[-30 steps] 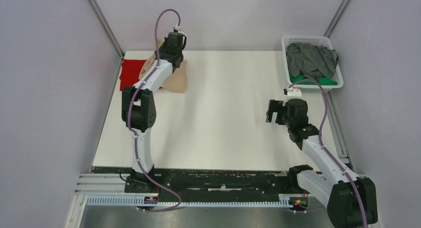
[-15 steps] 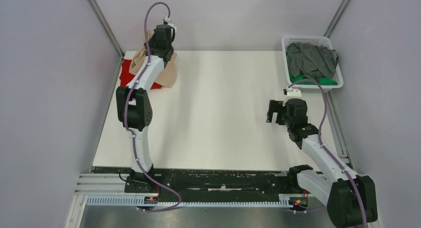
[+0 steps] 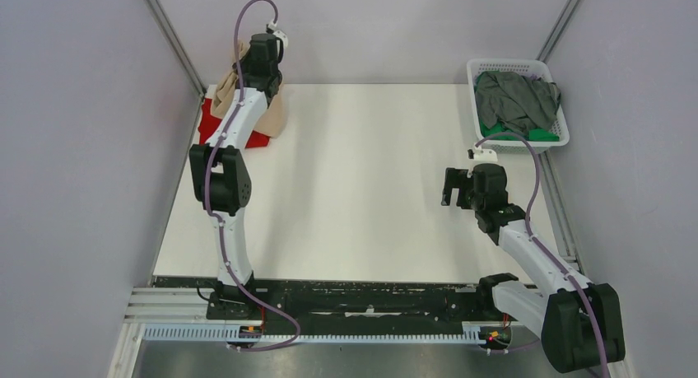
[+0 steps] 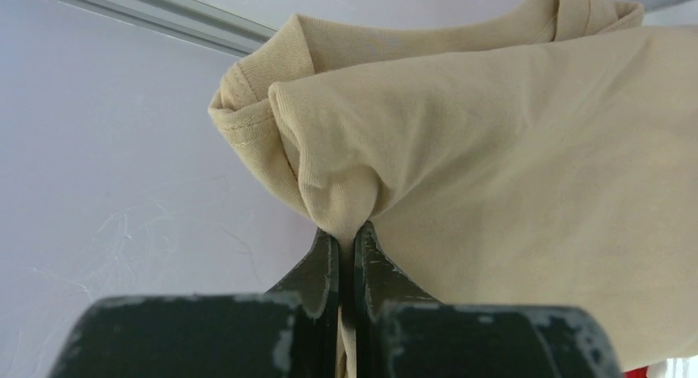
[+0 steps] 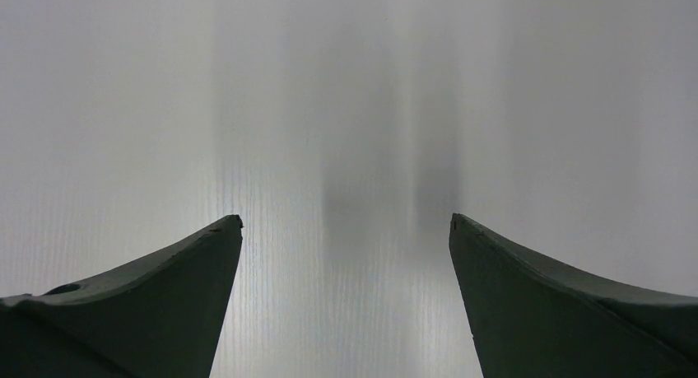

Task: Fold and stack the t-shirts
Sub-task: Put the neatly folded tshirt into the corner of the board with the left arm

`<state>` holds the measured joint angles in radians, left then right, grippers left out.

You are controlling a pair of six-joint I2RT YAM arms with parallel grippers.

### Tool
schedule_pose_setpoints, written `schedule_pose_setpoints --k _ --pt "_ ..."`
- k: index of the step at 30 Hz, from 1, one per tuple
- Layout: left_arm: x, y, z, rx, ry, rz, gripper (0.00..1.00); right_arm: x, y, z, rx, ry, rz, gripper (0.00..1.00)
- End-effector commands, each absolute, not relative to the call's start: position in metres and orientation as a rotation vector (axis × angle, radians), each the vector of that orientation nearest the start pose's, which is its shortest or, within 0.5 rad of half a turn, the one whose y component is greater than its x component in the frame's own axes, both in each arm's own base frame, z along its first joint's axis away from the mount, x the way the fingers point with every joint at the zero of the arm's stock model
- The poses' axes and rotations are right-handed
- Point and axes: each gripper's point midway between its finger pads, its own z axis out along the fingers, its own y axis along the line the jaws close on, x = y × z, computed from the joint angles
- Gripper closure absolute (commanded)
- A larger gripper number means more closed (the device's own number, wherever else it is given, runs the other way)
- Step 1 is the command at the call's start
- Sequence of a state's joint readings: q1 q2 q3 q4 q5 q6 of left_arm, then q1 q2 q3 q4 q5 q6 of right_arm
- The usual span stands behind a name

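My left gripper lowers toward the left in the top view over the red t-shirt (image 3: 209,123) (image 4: 646,372) next and releases the beige t-shirt's fold. Red cloth by the wall still shows to the left of the beige t-shirt.
My left gripper (image 3: 262,63) is shut on a pinch of the beige t-shirt (image 3: 274,114) and holds it lifted at the table's far left corner, over the red t-shirt (image 3: 209,123) that lies flat there. In the left wrist view the jaws (image 4: 346,234) clamp a fold of the beige t-shirt (image 4: 510,156), which hangs bunched with a sleeve hem showing. A sliver of the red t-shirt (image 4: 646,372) peeks out at the bottom right. My right gripper (image 3: 451,186) is open and empty above bare table at the right (image 5: 346,230). The dark grey t-shirt (image 3: 514,98) and the green t-shirt (image 3: 531,133) lie in the basket.
A white plastic basket (image 3: 517,67) stands at the far right corner of the white table (image 3: 370,189). Grey walls with metal corner rails close in the left, back and right sides. The arm bases sit on a black rail at the near edge.
My left gripper has carried the beige t-shirt to the left and up, from beside the red one to over it. The right arm has sunk slightly.
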<state>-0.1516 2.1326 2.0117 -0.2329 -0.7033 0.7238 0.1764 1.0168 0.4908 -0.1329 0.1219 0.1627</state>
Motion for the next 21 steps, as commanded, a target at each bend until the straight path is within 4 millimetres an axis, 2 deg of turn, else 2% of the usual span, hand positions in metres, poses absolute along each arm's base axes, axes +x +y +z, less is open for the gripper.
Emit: schedule_pose_setpoints --k 1,8,17,19,20,21 --pt "0.589 0.047 0.3 0.386 1.903 1.046 0.98 0.305 0.037 0.1 0.045 2.174 0.044 0.02" --pt "0.594 0.068 0.275 0.373 1.92 1.123 0.98 0.305 0.034 0.099 0.051 2.179 0.027 0.02" --pt "0.602 0.124 0.223 0.313 2.014 1.106 0.98 0.3 0.018 0.09 0.094 2.215 -0.081 0.02" --pt "0.608 0.125 0.215 0.321 2.02 1.089 0.98 0.301 0.016 0.089 0.098 2.222 -0.097 0.02" --pt "0.607 0.147 0.211 0.292 2.033 1.108 0.98 0.301 0.014 0.089 0.102 2.226 -0.11 0.02" --pt "0.609 0.149 0.205 0.301 2.039 1.107 0.98 0.302 0.013 0.089 0.104 2.228 -0.119 0.02"
